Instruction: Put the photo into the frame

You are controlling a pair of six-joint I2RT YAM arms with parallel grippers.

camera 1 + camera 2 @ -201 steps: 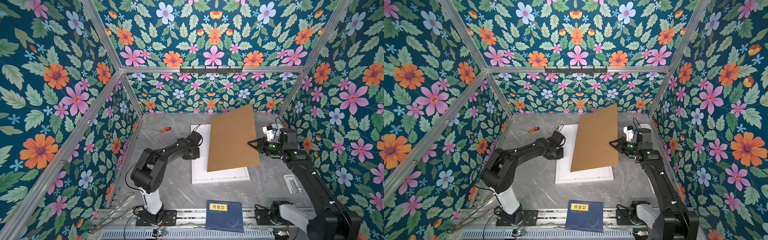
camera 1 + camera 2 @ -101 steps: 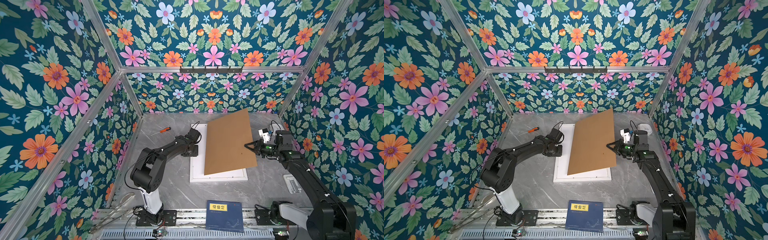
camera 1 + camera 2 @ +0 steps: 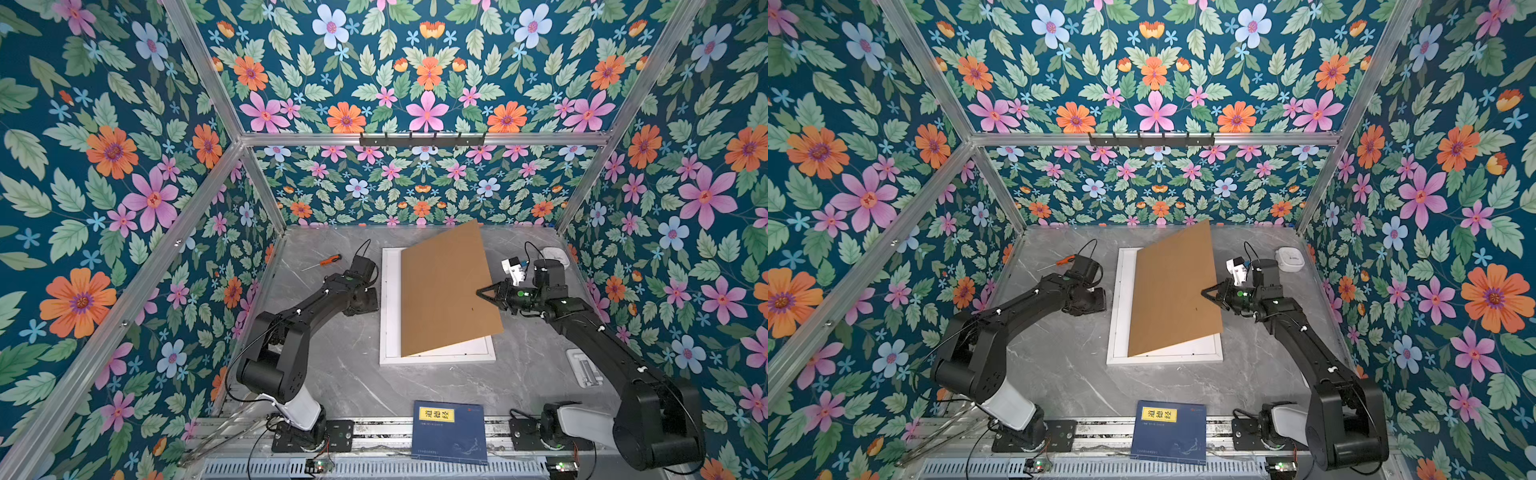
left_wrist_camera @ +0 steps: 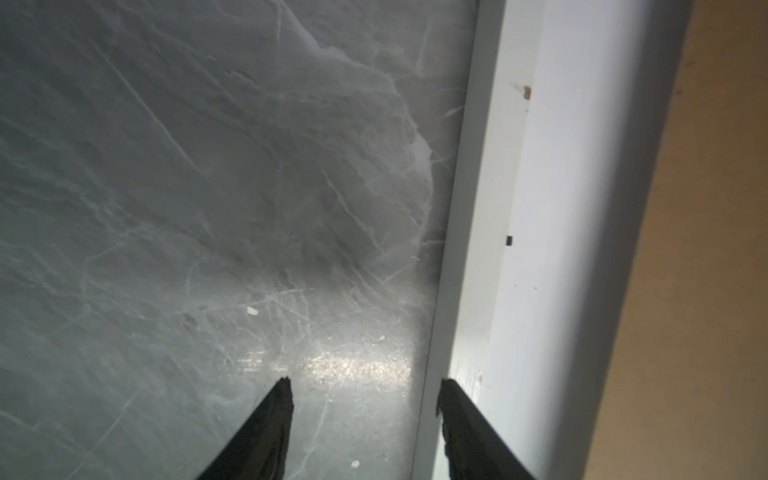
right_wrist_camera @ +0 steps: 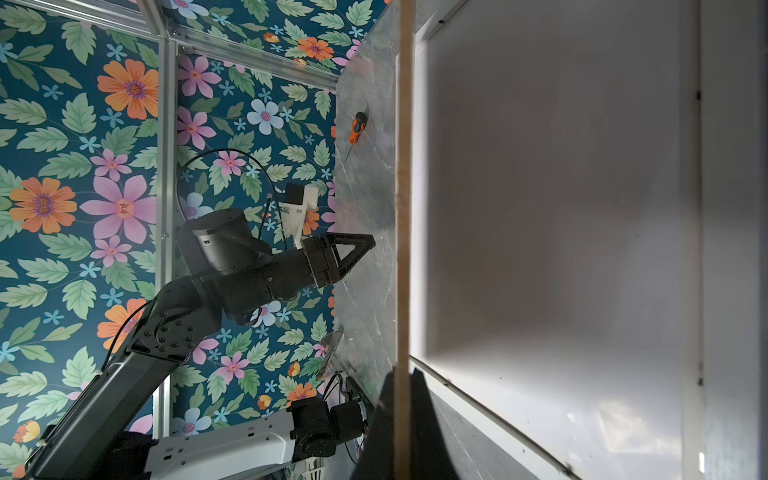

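Note:
The board's edge goes toward the white gap that shows across the board (image 3: 444, 291) from my right gripper, at the bar by my left gripper. Next, I push it there, lower and release it.
The white frame (image 3: 388, 307) (image 3: 1119, 307) lies flat mid-table. A brown backing board (image 3: 444, 291) (image 3: 1173, 291) slants over it, its left edge hovering above the frame and its right edge raised higher. My right gripper (image 3: 480, 292) (image 3: 1204, 293) (image 5: 403, 374) is shut on the board's thin right edge (image 5: 404, 208). My left gripper (image 3: 370, 300) (image 3: 1098, 300) (image 4: 361, 386) stands open just left of the frame's left rail (image 4: 498, 208), holding nothing; one finger (image 4: 457, 411) overlaps the rail's outer edge. Under the board only a plain white surface (image 5: 561, 208) shows; the photo is hidden.
An orange screwdriver (image 3: 330, 261) (image 3: 1065, 261) lies at the back left. A dark blue book (image 3: 451, 432) (image 3: 1169, 432) sits at the front edge. A small white device (image 3: 555, 254) is at the back right, and a white tray-like piece (image 3: 584, 368) lies by the right wall.
My left gripper has opened and drawn back left off the frame's rail. My right gripper has moved left and down, laying the board lower over the frame.

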